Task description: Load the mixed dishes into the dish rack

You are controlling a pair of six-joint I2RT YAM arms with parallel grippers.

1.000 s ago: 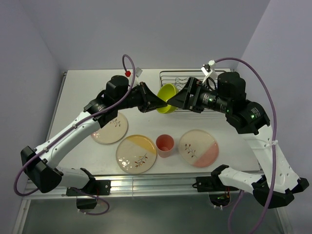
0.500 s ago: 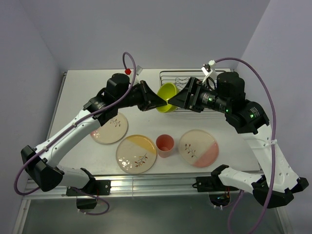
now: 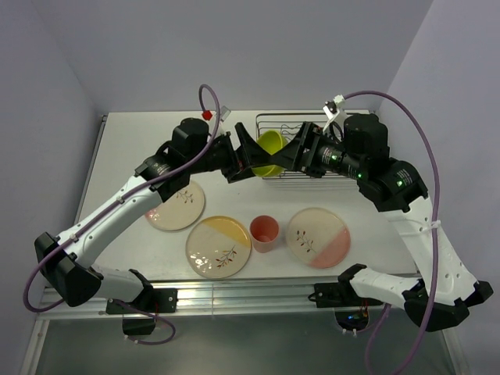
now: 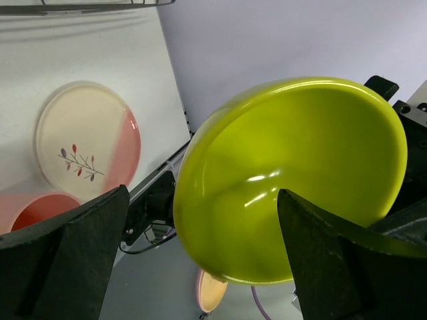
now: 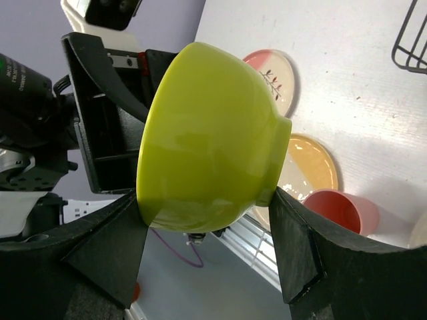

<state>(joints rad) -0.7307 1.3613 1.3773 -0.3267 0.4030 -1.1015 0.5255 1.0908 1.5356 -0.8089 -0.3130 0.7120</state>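
I will move my right gripper to the right in the top view and down into the end of the rack beneath the gripper's arm, to release the bowl [image 3: 270, 147] that only this gripper holds.
The lime-green bowl [image 3: 270, 147] hangs tilted in the air at the dish rack's [image 3: 285, 119] left end. My right gripper [image 5: 205, 197] is shut on it, one finger [image 5: 300, 247] against its foot and the other across its rim. The left gripper [image 3: 248, 153] faces the bowl [image 4: 287, 180] from the left, open, its fingers [image 4: 67, 260] spread wide on both sides of it. On the table in front lie three cream plates: a pink one at the left [image 3: 176, 207], a yellow one [image 3: 219, 246] and a pink one at the right [image 3: 316, 237]. The pink cup [image 3: 264, 233] stands between the last two.
Both arms meet over the middle of the table, just in front of the black wire rack [image 5: 410, 40]. A metal rail [image 3: 250, 293] runs along the table's near edge. Walls close in at the back and on both sides.
My left gripper has opened and let go of the bowl, which the right gripper now holds. The bowl has shifted slightly back toward the rack.
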